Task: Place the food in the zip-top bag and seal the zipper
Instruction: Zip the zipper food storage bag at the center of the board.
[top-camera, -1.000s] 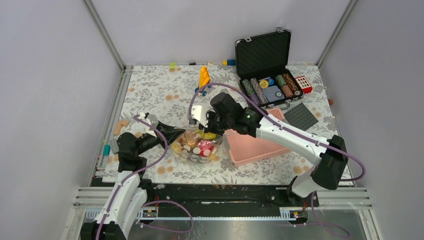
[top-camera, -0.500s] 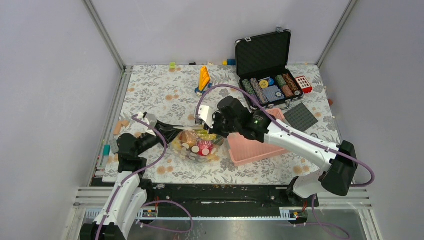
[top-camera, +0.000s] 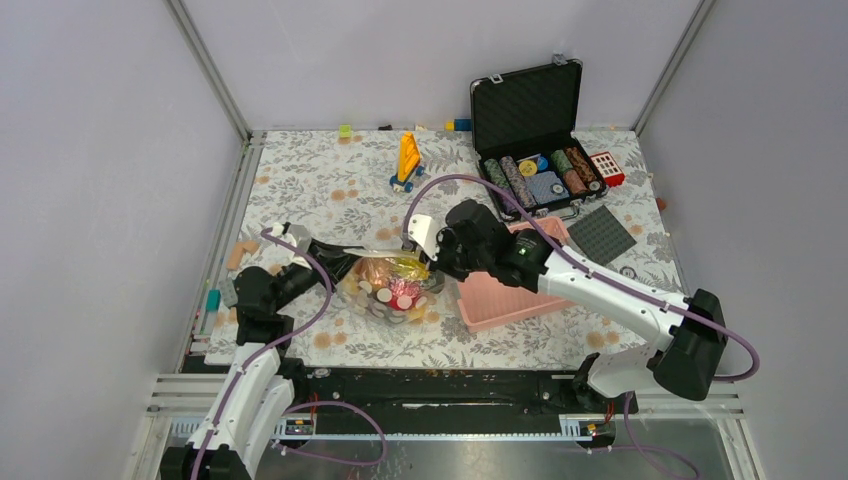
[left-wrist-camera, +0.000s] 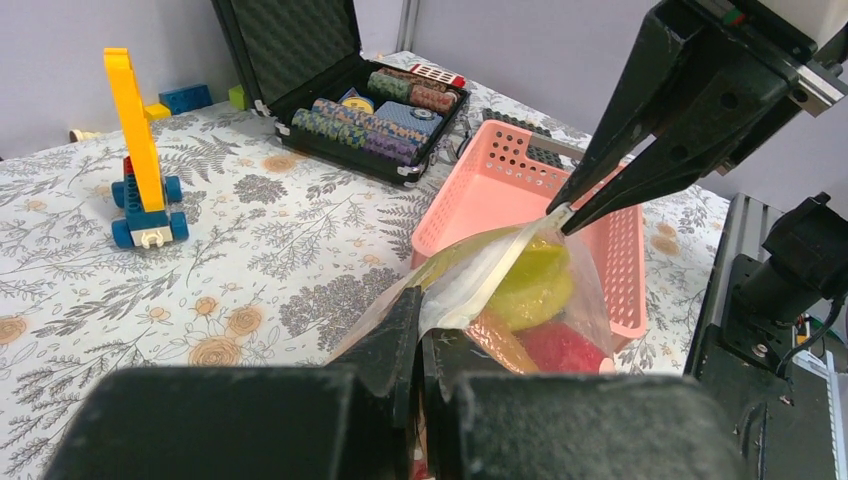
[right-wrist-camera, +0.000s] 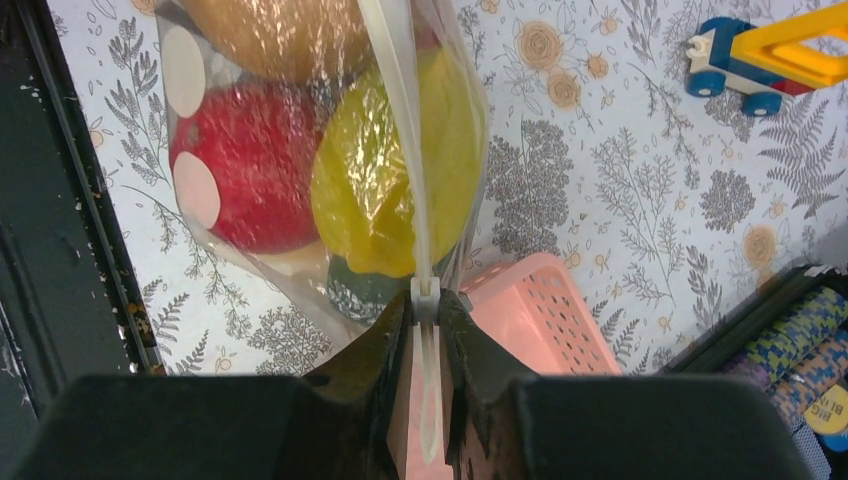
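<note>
The robot will next pull the slider (right-wrist-camera: 426, 292) toward the pink basket along the zipper's last part (right-wrist-camera: 430, 415) and then let go of the zipper, because that part of the zipper is still past the right gripper that way.
The clear zip-top bag (top-camera: 392, 288) lies between the arms, holding the food: a yellow piece (right-wrist-camera: 372, 190), a red piece (right-wrist-camera: 255, 160), a tan one and a dark green one. My left gripper (top-camera: 340, 263) is shut on the bag's left corner (left-wrist-camera: 450, 300). My right gripper (top-camera: 432, 268) is shut on the zipper (right-wrist-camera: 405, 130) short of the bag's right end, on its white slider (right-wrist-camera: 426, 292). The zipper strip runs taut between both grippers (left-wrist-camera: 500, 265). The right fingers (left-wrist-camera: 640, 180) show in the left wrist view.
A pink basket (top-camera: 505, 285) stands right beside the bag under the right arm. An open black case of poker chips (top-camera: 535, 175) is at the back right, a grey plate (top-camera: 600, 232) next to it. A yellow toy on wheels (top-camera: 407, 160) stands at the back.
My right gripper has slid rightwards along the zipper towards the bag's right end. The left gripper has stayed on the left corner.
</note>
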